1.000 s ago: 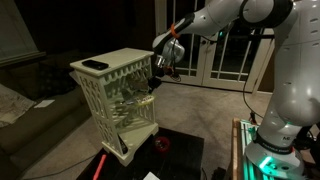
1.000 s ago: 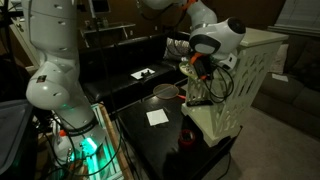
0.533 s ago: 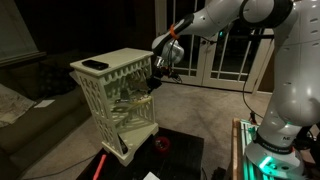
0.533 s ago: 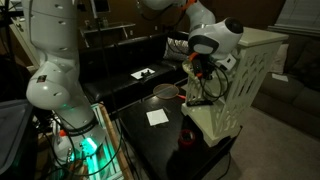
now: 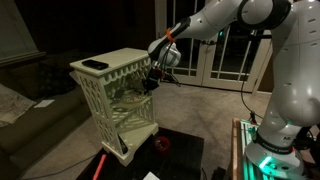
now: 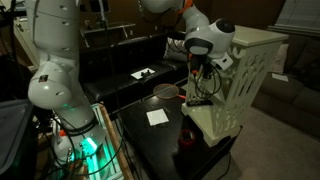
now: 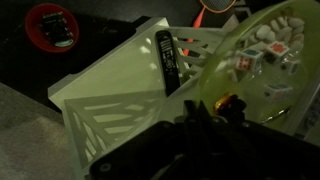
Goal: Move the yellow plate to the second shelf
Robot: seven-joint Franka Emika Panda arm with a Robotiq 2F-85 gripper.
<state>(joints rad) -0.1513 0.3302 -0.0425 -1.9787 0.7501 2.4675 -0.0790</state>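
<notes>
The plate is still tilted, so my gripper moves down at the rack's open side next. It then sets the plate onto the second shelf's board (image 5: 132, 103) and releases the plate's rim.
The cream-white rack (image 5: 112, 92) stands on a black table and shows in both exterior views (image 6: 246, 80). The pale-yellow plate (image 7: 262, 62) fills the upper right of the wrist view, tilted, with its rim between my fingers. My gripper (image 7: 200, 128) is shut on that rim. In an exterior view the gripper (image 5: 155, 77) is at the rack's open side, level with the second shelf (image 5: 128, 104), and the plate (image 5: 133, 93) reaches in above that board. In the other exterior view the gripper (image 6: 203, 80) is against the rack's lattice side, and the plate is mostly hidden there.
A flat black rectangular object (image 5: 94, 65) lies on the rack's top board. A red round object (image 5: 162, 144) sits on the black table (image 6: 150, 140) by the rack. A white paper (image 6: 157, 117) and a bowl (image 6: 166, 92) lie nearby.
My gripper has moved a little closer to the rack, carrying the plate further in above the middle board. Nothing else has moved.
</notes>
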